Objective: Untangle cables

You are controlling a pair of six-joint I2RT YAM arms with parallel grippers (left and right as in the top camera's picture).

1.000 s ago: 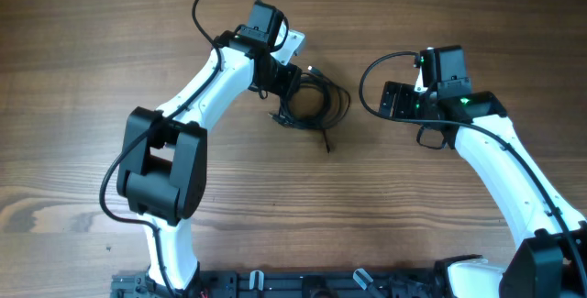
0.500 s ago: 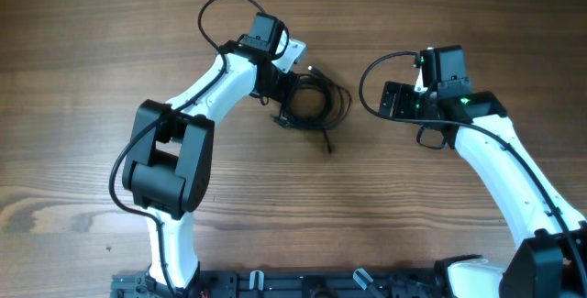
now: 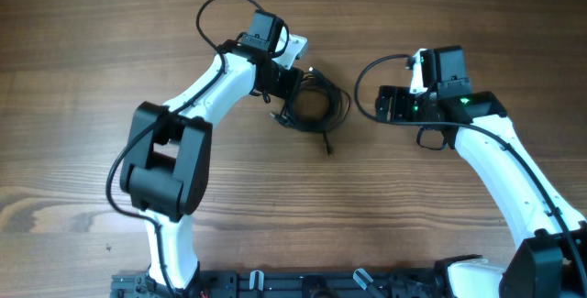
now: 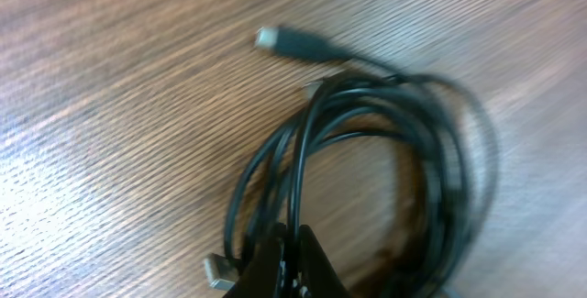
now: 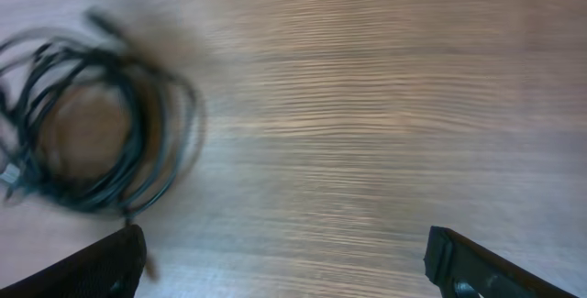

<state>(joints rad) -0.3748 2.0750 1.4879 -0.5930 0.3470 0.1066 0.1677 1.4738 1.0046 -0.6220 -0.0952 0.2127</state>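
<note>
I will next raise my left gripper with the pinched pieces of cable over the tangled coil (image 3: pixel 315 105) (image 4: pixel 367 174) toward my right gripper, hanging open and empty, then release them.
The cables (image 3: pixel 337 107) lie as a tangled black coil on the wooden table, between the two arms. My left gripper (image 3: pixel 282 87) is at the coil's left edge, shut on a couple of strands; in the left wrist view its fingers (image 4: pixel 295 254) pinch them, with the cables (image 4: pixel 449 197) looping away beyond. One silvery plug (image 4: pixel 275 39) points away at the top and another (image 4: pixel 218 270) lies beside the fingers. My right gripper (image 3: pixel 390 105) hangs open to the right of the coil, apart from it. In its wrist view the cables (image 5: pixel 165 142) are blurred at far left, outside the wide gripper (image 5: pixel 289 261).
A loose cable end (image 3: pixel 326 142) trails toward the table's near side. The thicker black arm cables (image 3: pixel 215 5) arch over the left wrist and another (image 3: pixel 367 82) beside the right wrist. Bare wood (image 3: pixel 440 23) surrounds the coil.
My left gripper has gone from partly open to shut on the coil's strands. The right gripper has shifted slightly left toward the coil, still open.
</note>
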